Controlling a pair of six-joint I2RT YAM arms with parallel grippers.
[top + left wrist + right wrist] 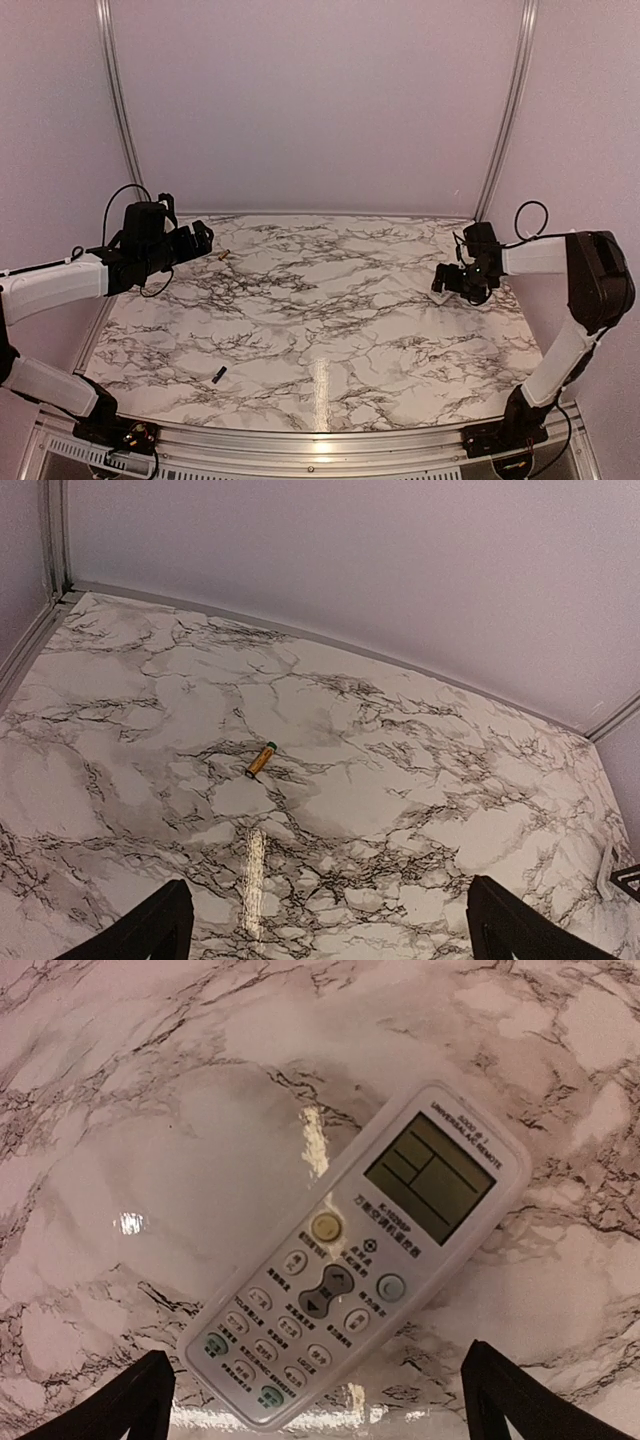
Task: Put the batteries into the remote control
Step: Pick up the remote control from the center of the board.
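The remote control (360, 1260) lies slanted to my open fingers. My right gripper needs to turn in line with it next and come down over the middle buttons.
The remote control (360, 1260) is slim and white and lies face up on the marble table, with its grey screen (430, 1180) and buttons showing. My right gripper (320, 1410) hovers open just above its button end, one finger on each side and neither touching it. The golden-tan battery (261, 759) lies on its side at the far left of the table (222, 254). My left gripper (198, 238) is held open a short way to the left of it, with nothing between its fingers (160, 930). The blackish battery (218, 375) lies alone near the front left edge.
The marble table top (320, 300) is closed in by pale walls at the back and sides, with metal rails (118, 110) in the corners. A raised metal lip (300, 440) runs along the near edge, between the arm bases.
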